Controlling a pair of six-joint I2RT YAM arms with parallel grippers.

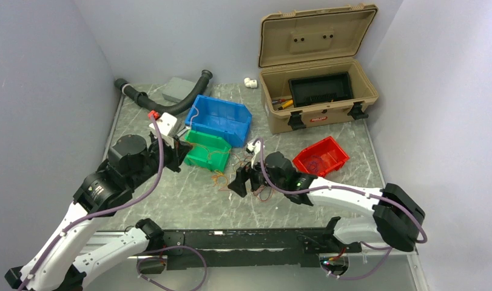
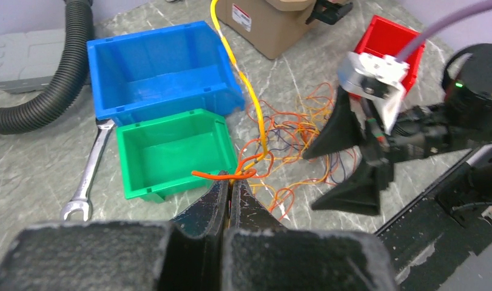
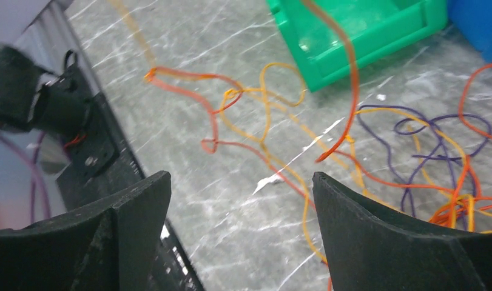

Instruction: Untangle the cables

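Note:
My right gripper should move outward and put its open fingers around the lower bend of the orange cable (image 3: 321, 157), which hangs just outward of the gap between them.
The cables (image 2: 292, 136) are thin orange, yellow, red and purple wires in a loose tangle on the marble table, between the green bin (image 2: 170, 151) and the right arm. My left gripper (image 2: 230, 179) is shut on orange and yellow strands, raised by the green bin's left side. One yellow cable (image 2: 243, 79) rises from it out of the top of the view. My right gripper (image 3: 240, 182) is open and empty, low over the table, with cable loops (image 3: 273, 115) just ahead of its fingers. In the top view the left gripper (image 1: 181, 150) is beside the green bin (image 1: 208, 150) and the right gripper (image 1: 240, 182) is at the tangle (image 1: 226, 177).
A blue bin (image 1: 219, 118) stands behind the green one, and a red bin (image 1: 320, 156) to the right. An open tan toolbox (image 1: 319, 91) is at the back right. A black hose (image 1: 170, 103) and grey box (image 1: 179, 90) are at the back left. A wrench (image 2: 88, 176) lies left of the green bin.

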